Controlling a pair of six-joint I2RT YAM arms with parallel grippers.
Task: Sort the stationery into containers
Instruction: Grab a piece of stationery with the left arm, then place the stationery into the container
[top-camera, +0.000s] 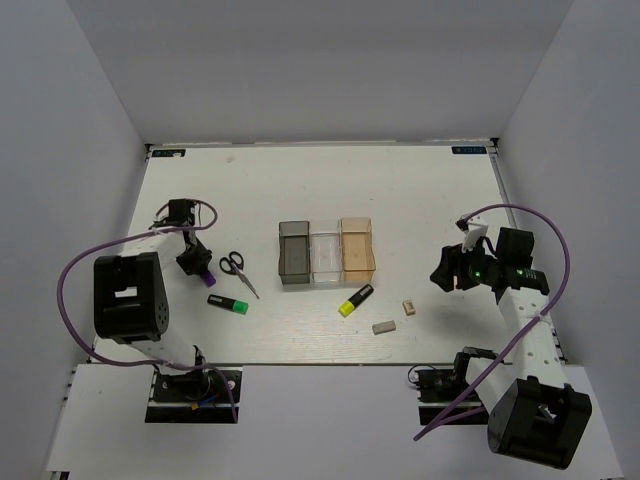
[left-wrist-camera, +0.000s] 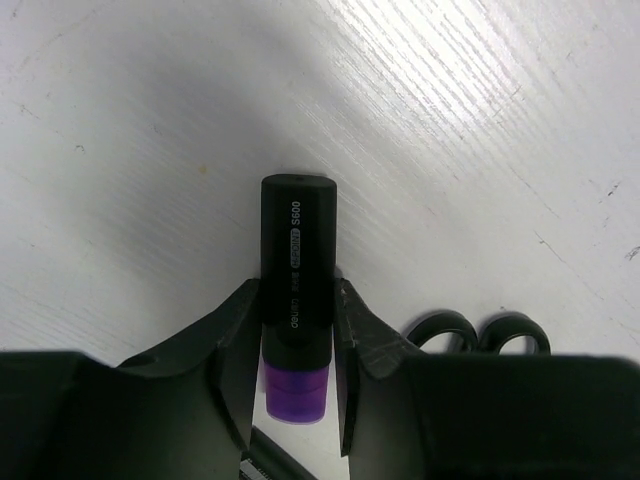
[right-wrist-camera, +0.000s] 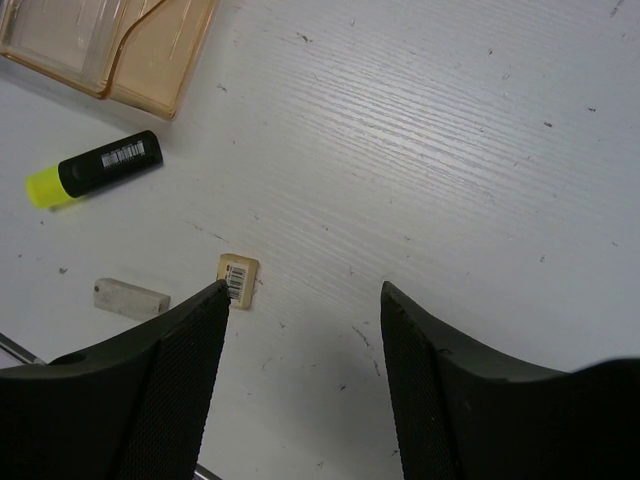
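Observation:
My left gripper has the empty dark grey bin (top-camera: 294, 255) to its right in the top view. I should go up, cross past the scissors (top-camera: 238, 272) and let go of the purple-ended highlighter inside the bin.
My left gripper (top-camera: 197, 268) is shut on the purple-ended highlighter (left-wrist-camera: 296, 295) down at the table on the left; its purple end also shows in the top view (top-camera: 209, 282). The black-handled scissors (top-camera: 238, 272) lie just right of it, handles visible in the left wrist view (left-wrist-camera: 478, 332). The green-ended highlighter (top-camera: 229, 303) lies in front. The dark grey bin (top-camera: 294, 253), clear bin (top-camera: 326, 252) and orange bin (top-camera: 358, 249) stand mid-table. The yellow-ended highlighter (top-camera: 354, 299), beige eraser (top-camera: 408, 308) and grey eraser (top-camera: 384, 327) lie in front of them. My right gripper (right-wrist-camera: 305, 300) is open, above bare table right of the beige eraser (right-wrist-camera: 239, 278).
The orange bin's corner (right-wrist-camera: 150, 60) shows at the top left of the right wrist view, with the yellow-ended highlighter (right-wrist-camera: 95, 168) and grey eraser (right-wrist-camera: 131, 298) below it. White walls enclose the table on three sides. Purple cables loop off both arms.

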